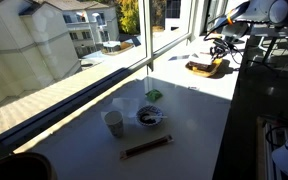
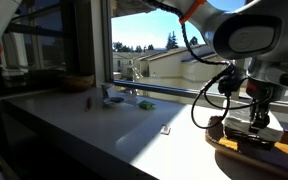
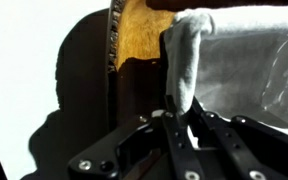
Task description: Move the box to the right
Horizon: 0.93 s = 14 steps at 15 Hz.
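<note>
My gripper will next lower the box a little more, then open its fingers to let go of the box's near side and rise away, because the box is already just above the orange-yellow flat dish.
The box is whitish-grey with a soft, rounded rim. It hangs just above the orange-yellow flat dish, filling the upper right of the wrist view. My gripper is shut on the box's near left wall, one finger on each side of the rim. In both exterior views the gripper hangs low over the dish at the sunlit far end of the white table. The box itself is visible there under the gripper.
On the white table stand a round white bowl, a white cup, a pair of chopsticks and a green packet. A window runs along one side. A small item lies mid-table.
</note>
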Available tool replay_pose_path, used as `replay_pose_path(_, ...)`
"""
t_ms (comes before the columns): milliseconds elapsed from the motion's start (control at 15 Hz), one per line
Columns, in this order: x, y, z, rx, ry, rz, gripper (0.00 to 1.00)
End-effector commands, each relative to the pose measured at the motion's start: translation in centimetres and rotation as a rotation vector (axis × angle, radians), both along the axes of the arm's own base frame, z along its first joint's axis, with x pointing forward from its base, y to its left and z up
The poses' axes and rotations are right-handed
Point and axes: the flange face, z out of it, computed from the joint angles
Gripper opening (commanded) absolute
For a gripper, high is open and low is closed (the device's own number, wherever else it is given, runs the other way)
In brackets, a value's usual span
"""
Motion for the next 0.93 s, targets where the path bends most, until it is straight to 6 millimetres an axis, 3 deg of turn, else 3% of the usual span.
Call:
replay_pose_path(0,0.2,-0.4,-1.0,0.006,0.025,-0.010,0.04)
replay_pose_path(400,0.1,-0.5,-2.4,0.008,0.072,-0.004,0.04)
replay_pose_path(467,0.2,-0.4,-2.4,0.003,0.071,0.001,0.42)
replay_pose_path(600,0.5,0.2,-0.7,-0.004,0.029,0.028,0.50)
replay_pose_path(733,0.7,1.8,3.1,-0.033,0.011,0.080,0.65)
replay_pose_path(867,-0.3,4.1,7.0,-0.024,0.096,0.193,0.81)
